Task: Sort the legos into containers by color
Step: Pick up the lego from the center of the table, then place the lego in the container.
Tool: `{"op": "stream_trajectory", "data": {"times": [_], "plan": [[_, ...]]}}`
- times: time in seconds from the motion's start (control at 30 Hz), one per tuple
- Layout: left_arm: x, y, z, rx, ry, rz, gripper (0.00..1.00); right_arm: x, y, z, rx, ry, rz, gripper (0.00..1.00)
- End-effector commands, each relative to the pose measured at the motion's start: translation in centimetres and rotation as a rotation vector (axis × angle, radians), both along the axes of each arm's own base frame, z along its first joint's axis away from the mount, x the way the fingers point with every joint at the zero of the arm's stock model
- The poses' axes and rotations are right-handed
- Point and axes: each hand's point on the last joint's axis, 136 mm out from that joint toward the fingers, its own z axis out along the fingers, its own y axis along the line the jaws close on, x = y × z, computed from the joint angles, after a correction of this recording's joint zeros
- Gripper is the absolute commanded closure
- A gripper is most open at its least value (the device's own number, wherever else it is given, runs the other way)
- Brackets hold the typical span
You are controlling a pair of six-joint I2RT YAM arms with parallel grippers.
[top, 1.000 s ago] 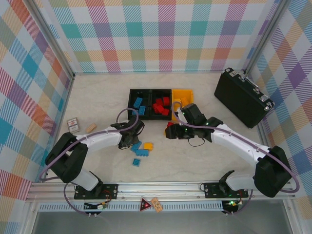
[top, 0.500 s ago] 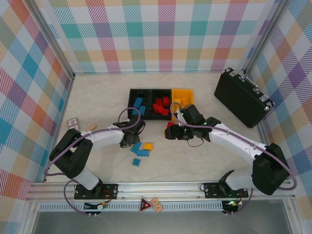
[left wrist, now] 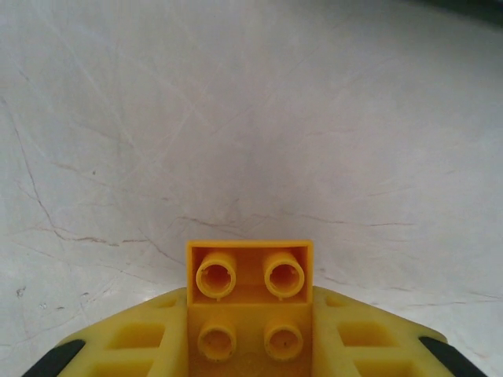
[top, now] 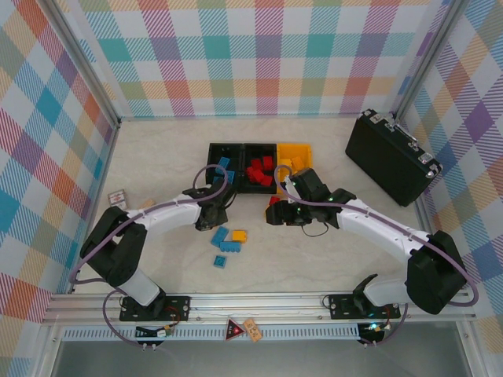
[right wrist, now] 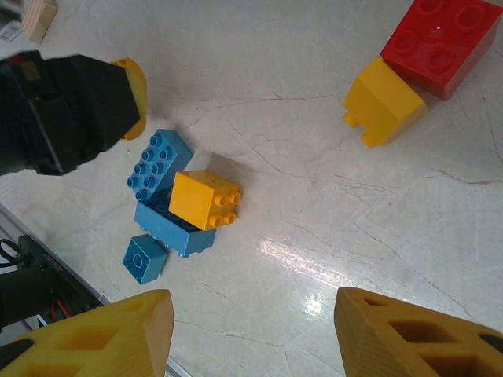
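Note:
The yellow container holds yellow legos. My left gripper needs to lift this matching yellow lego outward past the middle black container (top: 259, 146), over the yellow container, and let it go.
My left gripper (left wrist: 250, 310) is shut on a yellow lego (left wrist: 249, 271), whose round tubes face the camera above bare table. From above, the left gripper (top: 211, 215) sits just in front of the left black container (top: 211, 157), which holds blue legos. The middle black container (top: 259, 146) holds red ones, and the yellow container (top: 299, 148) is on the right. My right gripper (right wrist: 251, 310) hangs open over the table. Beyond it a yellow lego (right wrist: 206, 199) rests on blue legos (right wrist: 169, 228). Another yellow lego (right wrist: 384, 102) touches a red one (right wrist: 442, 41).
A large black case (top: 391, 157) lies at the right. A tan block (top: 146, 204) and a small card (top: 117, 197) lie at the left. Plaid walls enclose the table on three sides.
My left gripper has shut on the yellow lego and shifted slightly toward the containers. The right arm has barely moved.

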Motion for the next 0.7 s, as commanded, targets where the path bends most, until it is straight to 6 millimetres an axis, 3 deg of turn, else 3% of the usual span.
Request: {"op": "stream_trajectory", "data": {"times": [0.0, 0.27, 0.67], "plan": [[0.6, -0.5, 3.0, -0.021, -0.024, -0.034, 0.83, -0.2, 0.4, 0.9, 0.024, -0.024, 0.025, 0.44], [2.4, -4.0, 6.7, -0.083, -0.067, -0.116, 0.83, -0.7, -1.1, 0.5, -0.009, -0.036, -0.012, 0.44], [5.4, -8.8, 9.1, -0.166, -0.112, -0.205, 0.83, -0.3, -4.4, 0.2, -0.047, -0.047, -0.149, 0.43]]}}
